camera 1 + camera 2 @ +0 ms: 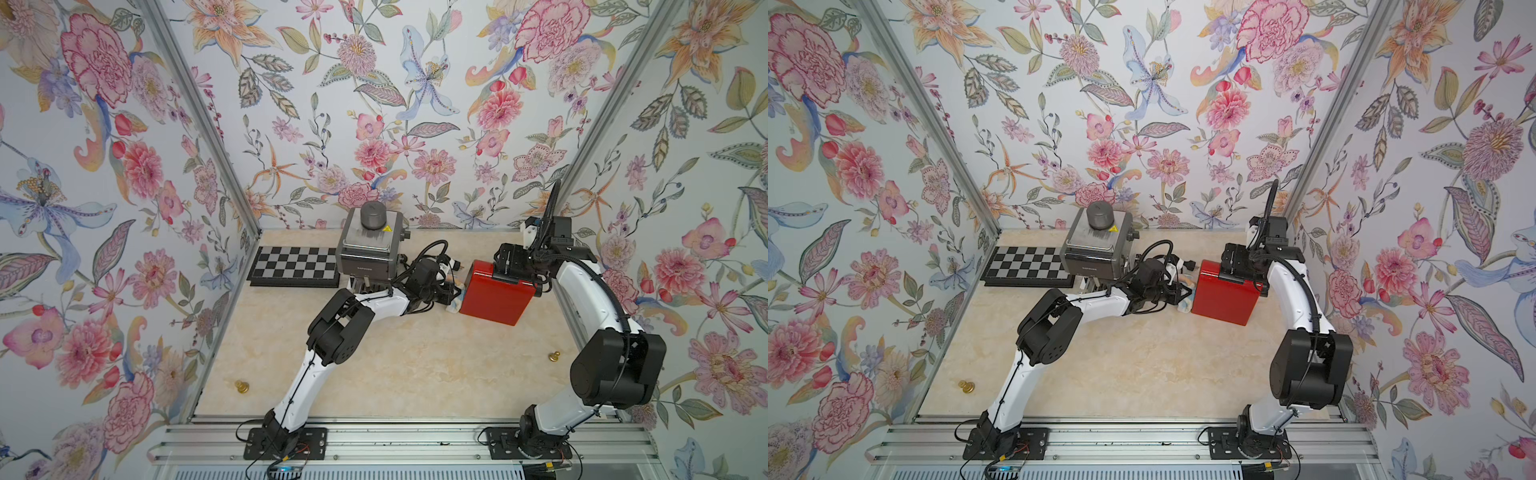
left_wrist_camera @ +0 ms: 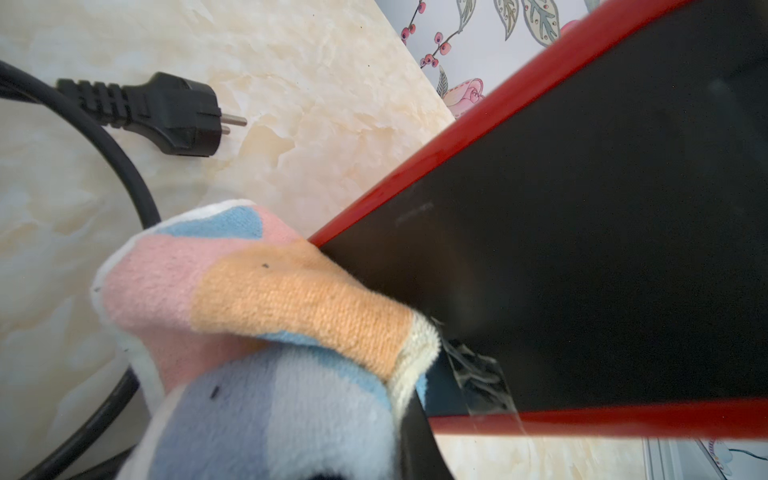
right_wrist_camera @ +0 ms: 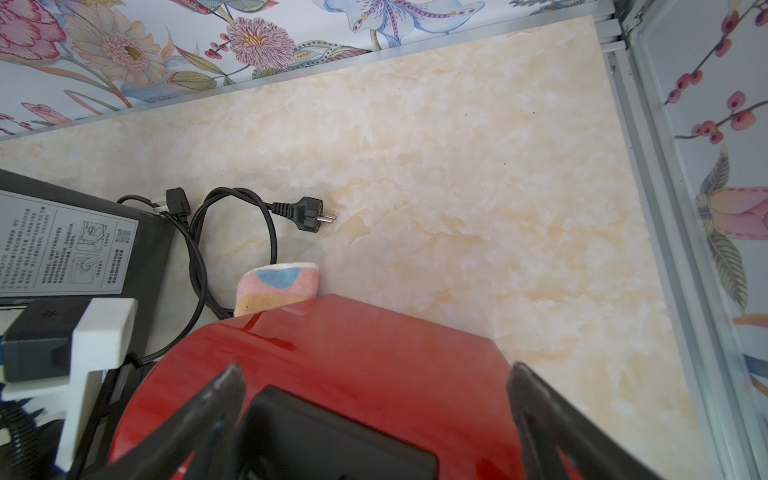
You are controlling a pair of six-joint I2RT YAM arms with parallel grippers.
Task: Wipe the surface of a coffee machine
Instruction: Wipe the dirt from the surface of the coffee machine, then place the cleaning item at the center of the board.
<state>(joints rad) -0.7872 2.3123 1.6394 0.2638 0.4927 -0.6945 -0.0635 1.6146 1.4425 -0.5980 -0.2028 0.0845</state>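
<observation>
My left gripper moves off the dark panel toward my base next and releases the cloth there, since clear tabletop lies back from it.
The red coffee machine stands at the right back of the table. My left gripper is shut on a pastel pink, orange and blue cloth. It holds the cloth against the machine's dark left side panel, low down near the table. The cloth hides most of that gripper; one black finger shows beside it. My right gripper hovers above the machine's red top. Its jaws stand wide apart, either side of a black block.
A grey appliance with a round knob stands at the back, with a chessboard to its left. A black power cable and plug lie between the two machines. Small gold pieces stand near the side walls.
</observation>
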